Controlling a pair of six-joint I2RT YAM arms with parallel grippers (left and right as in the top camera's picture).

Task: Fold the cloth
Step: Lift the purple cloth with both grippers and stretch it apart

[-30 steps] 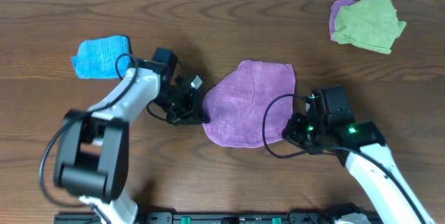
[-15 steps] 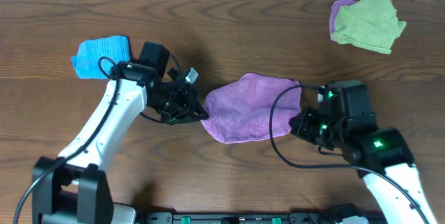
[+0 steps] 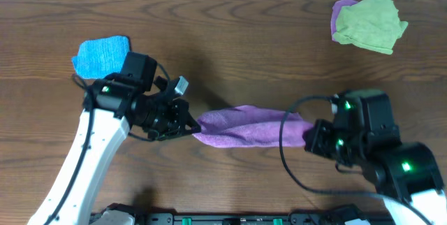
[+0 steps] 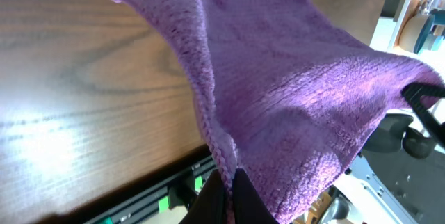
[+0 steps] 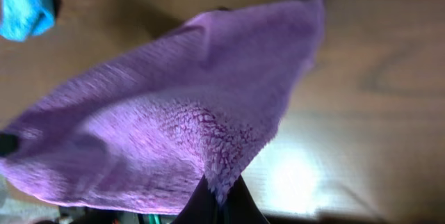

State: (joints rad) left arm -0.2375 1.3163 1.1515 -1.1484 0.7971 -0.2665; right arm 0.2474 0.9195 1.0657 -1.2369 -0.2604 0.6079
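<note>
The left gripper carries the pinched corner outward next, lowers it onto the bare tabletop beyond the hanging cloth (image 3: 200, 56) and lets it go. That spot lies outward and below.
The purple cloth (image 3: 244, 124) hangs stretched between my two grippers, lifted off the wooden table. My left gripper (image 3: 192, 122) is shut on the cloth's left corner; in the left wrist view the cloth (image 4: 278, 99) runs up from the pinched fingers (image 4: 227, 195). My right gripper (image 3: 309, 135) is shut on the right corner; in the right wrist view the cloth (image 5: 174, 113) spreads up and left from the closed fingers (image 5: 221, 202). The cloth's far edge sags toward the table.
A blue cloth (image 3: 102, 56) lies at the back left, also in the right wrist view (image 5: 26, 5). A green cloth (image 3: 371, 21) over another purple one (image 3: 342, 7) lies at the back right. The table's front edge (image 3: 223, 214) is close behind both arms.
Both grippers have risen and pulled toward the front edge with the cloth's corners, lifting the flat cloth into a narrow hanging band.
</note>
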